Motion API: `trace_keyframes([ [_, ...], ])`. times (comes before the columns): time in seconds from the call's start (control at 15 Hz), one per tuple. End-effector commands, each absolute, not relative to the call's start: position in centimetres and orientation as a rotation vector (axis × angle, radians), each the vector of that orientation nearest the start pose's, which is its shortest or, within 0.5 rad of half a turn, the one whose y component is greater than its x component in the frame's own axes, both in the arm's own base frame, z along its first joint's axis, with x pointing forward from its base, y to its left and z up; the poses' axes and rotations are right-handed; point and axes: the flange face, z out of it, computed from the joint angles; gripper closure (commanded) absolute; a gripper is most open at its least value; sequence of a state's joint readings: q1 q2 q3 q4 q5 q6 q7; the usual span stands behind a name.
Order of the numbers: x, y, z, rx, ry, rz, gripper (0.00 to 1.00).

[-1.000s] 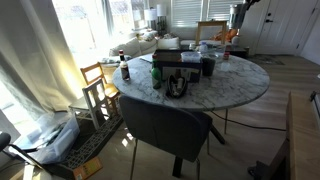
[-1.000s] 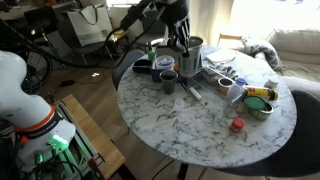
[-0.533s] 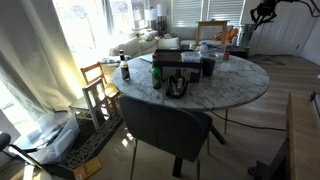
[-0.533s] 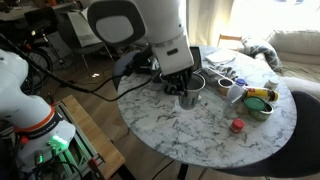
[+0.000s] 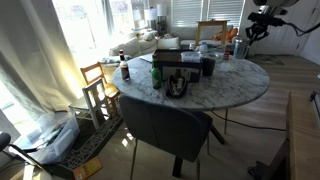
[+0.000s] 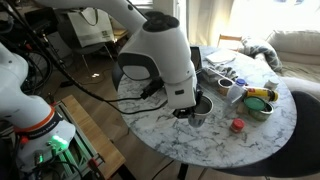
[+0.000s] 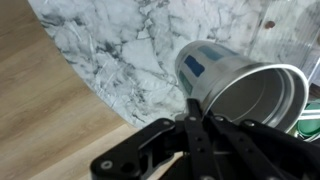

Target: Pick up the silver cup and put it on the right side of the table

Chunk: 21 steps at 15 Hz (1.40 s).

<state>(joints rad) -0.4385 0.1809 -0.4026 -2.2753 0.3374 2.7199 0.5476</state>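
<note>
Next, my gripper lowers the silver cup onto the bare marble beside the small red object and opens to release it, since that patch is clear.
The silver cup (image 7: 240, 85) is a grey metallic tumbler with blue label patches, lying tilted in the wrist view with its open mouth to the right. My gripper (image 7: 195, 112) is shut on its rim. In an exterior view the gripper (image 6: 190, 106) holds the cup (image 6: 203, 108) low over the white marble table (image 6: 200, 145), towards its middle; whether the cup touches the top cannot be told. The big white arm hides the table's back part there. In the other exterior view only the arm's gripper end (image 5: 258, 20) shows beyond the table (image 5: 240, 90).
A small red object (image 6: 237, 125), a bowl with yellow and green contents (image 6: 262, 102) and a white cup (image 6: 234, 92) lie beside the gripper. A wooden chair (image 5: 97, 85), a dark chair (image 5: 165, 125) and a bottle (image 5: 125, 70) also show.
My gripper has carried the silver cup from the back of the table, beside the dark cups, forward across the top and lower. The arm now fills the middle of that exterior view.
</note>
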Motion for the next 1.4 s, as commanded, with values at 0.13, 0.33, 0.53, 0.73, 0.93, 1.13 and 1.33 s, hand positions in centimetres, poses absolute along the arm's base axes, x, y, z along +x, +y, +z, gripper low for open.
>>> trace_keyframes([
  [0.13,39.4,-43.9,26.0,-2.036,2.302,-0.475,0.99],
  [0.33,41.0,-44.0,25.1,-2.075,2.284,-0.467,0.99],
  [0.53,42.7,-43.5,25.8,-2.125,2.221,-0.478,0.63],
  [0.73,44.3,-41.0,28.6,-2.232,2.004,-0.445,0.41],
  [0.93,45.0,-38.2,31.3,-2.382,1.801,-0.381,0.19],
  [1.13,45.1,-36.3,33.6,-2.519,1.617,-0.283,0.01],
  [1.33,45.0,-34.7,35.4,-2.643,1.426,-0.201,0.00],
])
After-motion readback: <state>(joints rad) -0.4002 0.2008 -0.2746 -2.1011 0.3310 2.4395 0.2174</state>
